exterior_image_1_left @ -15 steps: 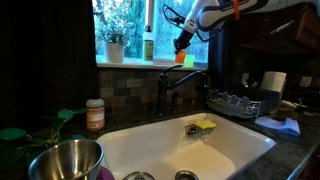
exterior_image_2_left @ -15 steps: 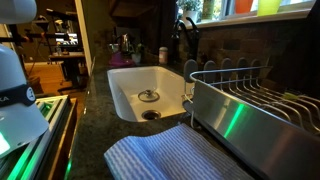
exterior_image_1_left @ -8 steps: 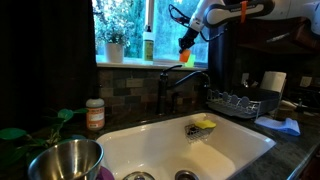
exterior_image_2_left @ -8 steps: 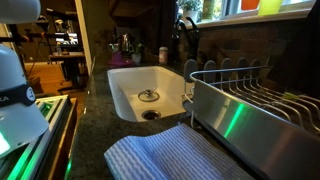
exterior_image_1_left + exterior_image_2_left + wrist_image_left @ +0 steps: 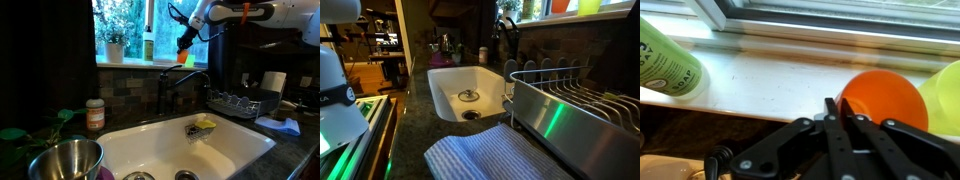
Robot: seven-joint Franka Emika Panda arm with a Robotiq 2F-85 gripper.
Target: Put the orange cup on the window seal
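Observation:
My gripper should next move down a little toward the window sill and open its fingers to let go of the orange cup's near rim, because the ledge is just below it.
The orange cup (image 5: pixel 885 100) is at the window seal (image 5: pixel 770 75), next to a yellow-green cup (image 5: pixel 945 95). My gripper (image 5: pixel 838 104) comes down from above and is shut on the cup's near rim, its two fingers nearly together across the wall. In an exterior view the gripper (image 5: pixel 184 43) hangs in front of the bright window with the orange cup (image 5: pixel 186 58) under it, just at ledge height (image 5: pixel 130 64). I cannot tell whether the cup's base rests on the ledge. The orange cup also shows at the top edge of an exterior view (image 5: pixel 565 5).
A tall green bottle (image 5: pixel 148 45) and a potted plant (image 5: pixel 114 46) stand on the ledge beside the cup. Below are the faucet (image 5: pixel 165 88), the white sink (image 5: pixel 180 145), a dish rack (image 5: pixel 240 102) and an orange-labelled jar (image 5: pixel 95 114).
The gripper and the orange cup have shifted slightly to the right along the window since a second ago. In the last half second almost nothing has moved.

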